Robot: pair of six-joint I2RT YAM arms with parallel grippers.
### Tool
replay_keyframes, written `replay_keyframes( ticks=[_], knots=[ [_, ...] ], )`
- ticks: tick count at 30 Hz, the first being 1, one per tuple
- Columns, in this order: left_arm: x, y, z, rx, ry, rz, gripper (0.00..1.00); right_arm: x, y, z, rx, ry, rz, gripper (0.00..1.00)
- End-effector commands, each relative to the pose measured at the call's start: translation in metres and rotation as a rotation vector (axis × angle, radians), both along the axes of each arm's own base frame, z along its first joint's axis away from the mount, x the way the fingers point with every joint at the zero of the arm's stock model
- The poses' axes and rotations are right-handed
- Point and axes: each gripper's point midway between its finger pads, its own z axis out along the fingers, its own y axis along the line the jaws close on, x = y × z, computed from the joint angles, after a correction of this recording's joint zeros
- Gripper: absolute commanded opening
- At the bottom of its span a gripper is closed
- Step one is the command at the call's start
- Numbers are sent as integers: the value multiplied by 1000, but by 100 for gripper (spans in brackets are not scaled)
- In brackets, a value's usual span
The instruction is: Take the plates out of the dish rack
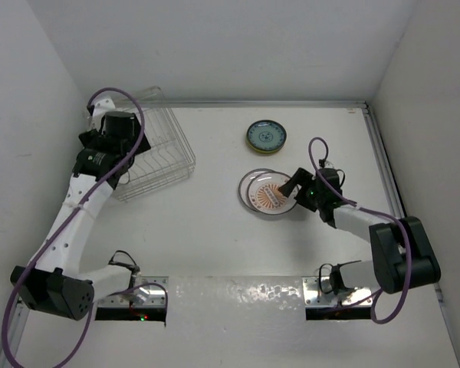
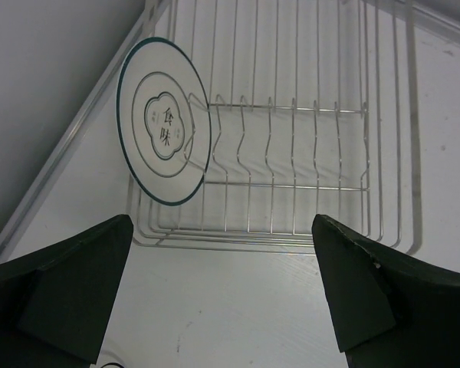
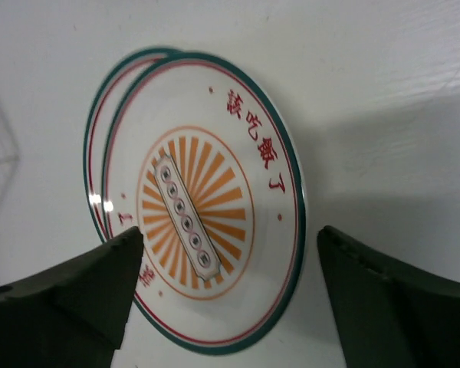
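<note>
I will next lower my left gripper toward the side end of the rack, turning it so its fingers straddle the rim of the upright white plate.
The wire dish rack (image 1: 157, 153) stands at the back left. In the left wrist view the rack (image 2: 307, 138) holds one white plate with a teal rim (image 2: 162, 123), upright in its left slots. My left gripper (image 2: 222, 295) is open and empty, just in front of the rack. Two white plates with orange rays and red marks (image 1: 267, 192) lie stacked on the table. My right gripper (image 1: 291, 186) is open over the top plate (image 3: 207, 199), holding nothing. A teal-patterned plate (image 1: 265, 136) lies flat further back.
White walls close the table at the back and both sides. A metal strip runs along the right edge (image 1: 383, 153). Purple cables loop over both arms.
</note>
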Motion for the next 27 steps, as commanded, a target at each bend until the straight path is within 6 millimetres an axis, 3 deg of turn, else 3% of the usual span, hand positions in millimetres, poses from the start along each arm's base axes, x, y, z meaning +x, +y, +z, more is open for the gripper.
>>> replay_keyframes(
  ticks=[1,2,4,5,10,11,14,17,21,24,27],
  knots=[
    [-1,14,-7,49,28,53,100,12,18,16,17,-56,116,95],
    [1,20,-11,56,36,80,100,16,23,17,-26,-55,155,99],
    [5,27,-21,48,54,115,100,4,20,1,-148,58,191,99],
    [6,35,-26,30,62,137,100,12,31,10,-215,35,246,99],
    [13,54,-47,-41,96,190,100,9,16,18,-342,50,201,99],
    [12,67,-47,-45,90,229,100,8,14,19,-355,42,203,99],
    [16,80,-48,-52,94,268,100,3,2,23,-408,47,189,99],
    [25,81,-47,-57,99,265,100,-3,-8,22,-459,78,183,99],
    [36,91,-44,-51,106,295,100,-8,-12,31,-465,48,175,99],
    [47,103,-61,-71,159,311,98,-10,1,43,-408,-16,227,99],
    [52,113,-62,-67,171,336,94,-16,13,45,-351,-40,285,99]
  ],
)
